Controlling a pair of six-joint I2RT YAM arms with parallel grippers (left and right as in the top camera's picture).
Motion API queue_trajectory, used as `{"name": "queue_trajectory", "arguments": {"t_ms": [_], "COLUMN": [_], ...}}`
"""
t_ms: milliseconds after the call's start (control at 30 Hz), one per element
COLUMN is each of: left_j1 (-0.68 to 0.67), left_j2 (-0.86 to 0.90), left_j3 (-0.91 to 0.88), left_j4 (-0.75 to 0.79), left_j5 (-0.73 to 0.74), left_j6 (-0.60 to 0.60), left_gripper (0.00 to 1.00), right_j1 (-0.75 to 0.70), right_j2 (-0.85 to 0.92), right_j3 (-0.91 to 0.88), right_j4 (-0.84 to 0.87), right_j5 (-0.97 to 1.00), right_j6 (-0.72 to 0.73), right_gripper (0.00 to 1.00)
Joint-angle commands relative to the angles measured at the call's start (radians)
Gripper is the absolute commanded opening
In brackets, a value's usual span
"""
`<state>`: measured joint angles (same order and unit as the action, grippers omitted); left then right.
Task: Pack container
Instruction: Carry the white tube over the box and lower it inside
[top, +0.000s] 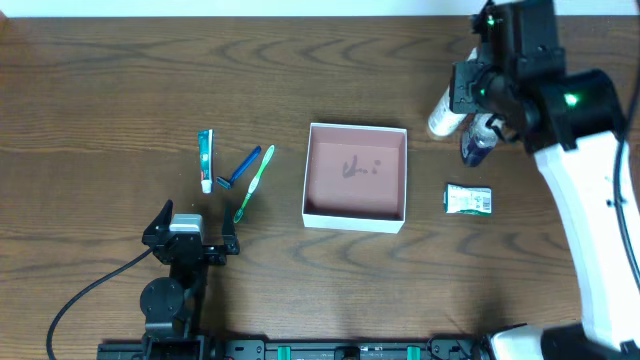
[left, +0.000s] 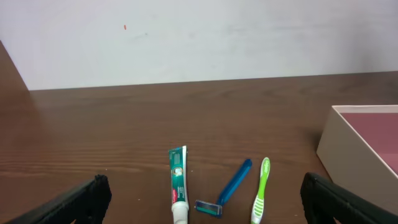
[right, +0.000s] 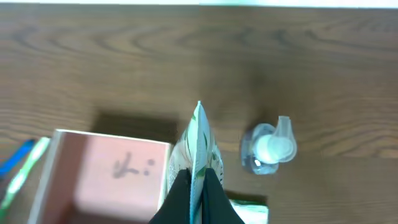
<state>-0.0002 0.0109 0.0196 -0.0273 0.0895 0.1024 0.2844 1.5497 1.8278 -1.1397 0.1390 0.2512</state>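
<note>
The box is empty, so I need to bring my right gripper over the box's far corner by the toothbrush (right: 81, 146), lower the tube's end inside and release it.
The container (top: 375, 195) is a shallow white-walled box with a pinkish floor and dark scribbles, at the table's middle; nothing is in it. It also shows in the right wrist view (right: 93, 180) and the left wrist view (left: 348, 140). My right gripper (top: 462, 95) is shut on a white tube with green print (top: 440, 112), held above the table to the right of the box; the wrist view shows the jaws (right: 198, 177) pinching the tube (right: 199, 134). My left gripper (top: 192, 232) is open and empty, its fingers (left: 203, 186) wide apart.
A toothpaste tube (top: 205, 160), a blue razor (top: 240, 167) and a green toothbrush (top: 254, 183) lie left of the box, ahead of my left gripper. A clear pump bottle (top: 478, 140) and a green packet (top: 468, 200) sit right of the box.
</note>
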Motion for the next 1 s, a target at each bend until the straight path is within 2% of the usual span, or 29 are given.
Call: {"name": "queue_trajectory", "arguments": {"t_ms": [0, 400, 967], "left_j1": [0.006, 0.006, 0.006], "left_j2": [-0.005, -0.005, -0.005], "left_j3": [-0.016, -0.016, -0.016], "left_j4": [-0.036, -0.036, -0.036], "left_j5": [0.008, 0.008, 0.008], "left_j6": [0.006, 0.006, 0.006], "left_gripper": [0.98, 0.98, 0.98], "right_j1": [0.08, 0.337, 0.431], "right_j2": [-0.018, 0.063, 0.29], "right_j3": [0.024, 0.023, 0.023], "right_j4": [0.01, 0.074, 0.15], "right_j5": [-0.001, 0.147, 0.202], "right_j6": [0.106, 0.326, 0.47], "right_gripper": [0.01, 0.01, 0.01]}}
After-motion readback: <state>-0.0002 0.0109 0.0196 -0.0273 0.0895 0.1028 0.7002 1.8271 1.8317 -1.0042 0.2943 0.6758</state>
